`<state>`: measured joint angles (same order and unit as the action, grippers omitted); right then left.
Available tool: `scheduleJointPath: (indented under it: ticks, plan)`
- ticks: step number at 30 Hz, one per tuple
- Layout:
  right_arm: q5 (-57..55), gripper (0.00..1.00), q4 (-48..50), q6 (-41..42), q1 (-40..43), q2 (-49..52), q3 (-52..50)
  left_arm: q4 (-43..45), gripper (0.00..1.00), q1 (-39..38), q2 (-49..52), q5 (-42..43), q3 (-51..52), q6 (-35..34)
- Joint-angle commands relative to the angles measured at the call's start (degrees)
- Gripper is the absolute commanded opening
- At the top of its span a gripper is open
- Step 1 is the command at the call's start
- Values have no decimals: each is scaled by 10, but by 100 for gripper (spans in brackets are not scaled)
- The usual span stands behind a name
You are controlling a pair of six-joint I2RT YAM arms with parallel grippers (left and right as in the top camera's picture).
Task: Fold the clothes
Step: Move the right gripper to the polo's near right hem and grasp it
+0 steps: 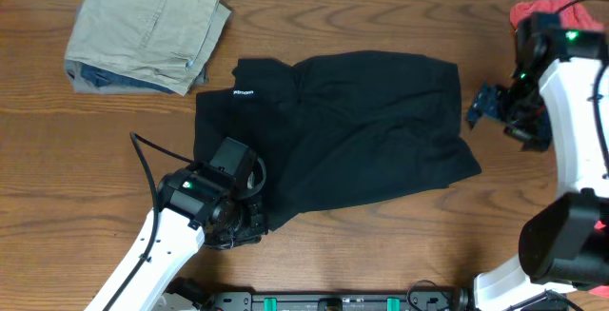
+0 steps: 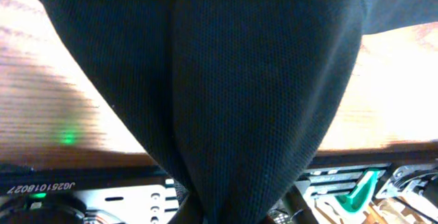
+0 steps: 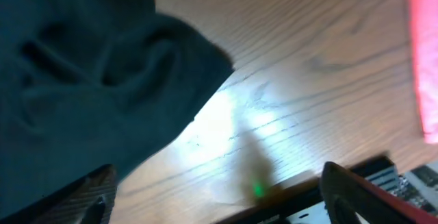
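Observation:
Before grabbing the shirt's pointed corner, I need to lower and shift my right gripper onto that corner.
The black shirt (image 1: 343, 126) lies spread across the middle of the table, its small white logo (image 1: 245, 92) near the upper left. My left gripper (image 1: 243, 223) is at the shirt's front left corner, shut on a bunch of the black fabric (image 2: 253, 101), which rises out of the jaws in the left wrist view. My right gripper (image 1: 485, 106) is open and empty just off the shirt's right edge. In the right wrist view its fingers (image 3: 219, 193) straddle bare wood, with the shirt's edge (image 3: 96, 94) to the left.
Folded khaki trousers (image 1: 147, 26) lie at the back left on a bluish garment. A red garment (image 1: 542, 9) sits at the back right corner, behind the right arm; it also shows in the right wrist view (image 3: 424, 53). The table's front edge is near the left gripper.

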<state>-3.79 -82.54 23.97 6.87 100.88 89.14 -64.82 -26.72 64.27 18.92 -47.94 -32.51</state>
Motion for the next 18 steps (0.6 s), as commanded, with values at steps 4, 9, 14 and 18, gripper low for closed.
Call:
scheduleJointPath:
  ticks: [4, 9, 14, 18]
  plan:
    - [22, 76, 90, -6, 5, 0, -97, -2, 7, 3, -2, -6, -10, 10]
    - [21, 62, 151, 17, 15, 0, -152, -3, 7, 3, -2, -6, -10, 10]
    - [22, 50, 200, 19, 41, 0, -192, -2, 7, 3, -2, -6, -10, 10]
    - [24, 51, 227, 23, 60, 0, -230, -2, 8, 3, -2, -6, -10, 10]
